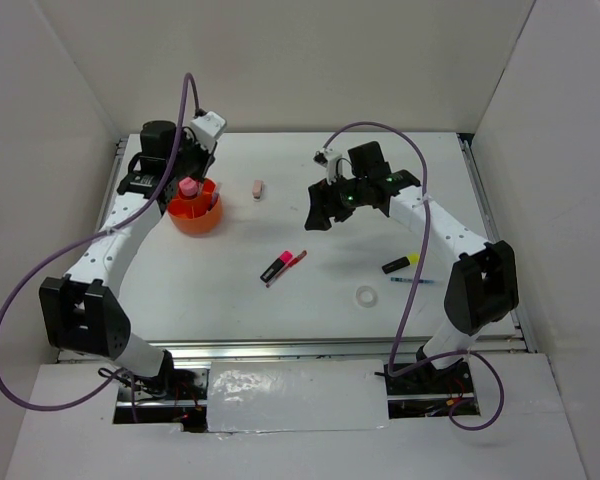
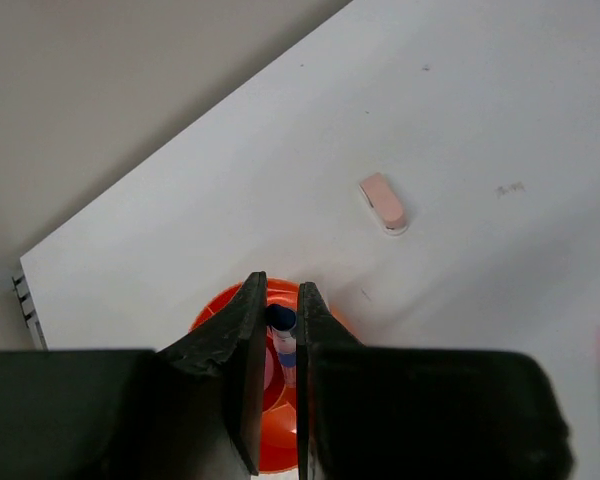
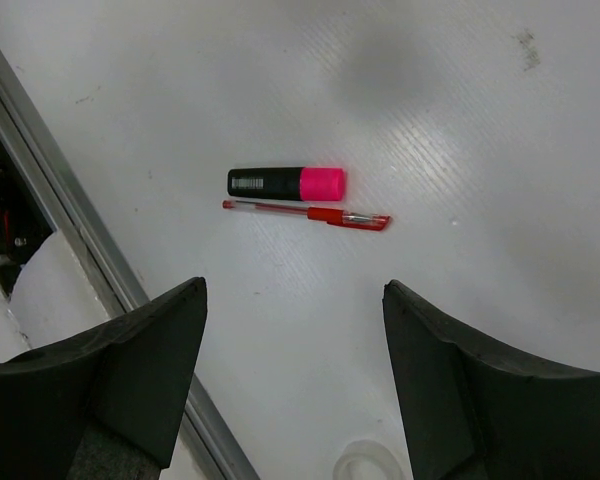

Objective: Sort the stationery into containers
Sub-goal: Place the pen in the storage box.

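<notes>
Next, my left gripper lowers toward the orange tub's side by the eraser [image 2: 286, 294] and releases the thin blue pen there, since the glue stick already stands opposite.
The round orange tub [image 1: 202, 218] stands at the back left with a pink-capped glue stick [image 1: 188, 187] upright in it. My left gripper [image 2: 280, 292] hangs right over the tub [image 2: 220, 308], shut on a thin blue pen [image 2: 283, 335] that points down into it. My right gripper [image 3: 292, 290] is wide open and empty above the table's middle [image 1: 325, 212]. Beyond its tips lie a pink highlighter [image 3: 285, 183] and a red pen [image 3: 310, 213], side by side. A clear tape ring [image 3: 368, 462] lies near its right finger.
A small pink eraser [image 1: 258, 189] lies right of the tub and also shows in the left wrist view [image 2: 383, 203]. A yellow-black highlighter [image 1: 400, 263] and another blue pen [image 1: 410, 280] lie at the right, above the tape ring [image 1: 366, 296]. White walls enclose the table.
</notes>
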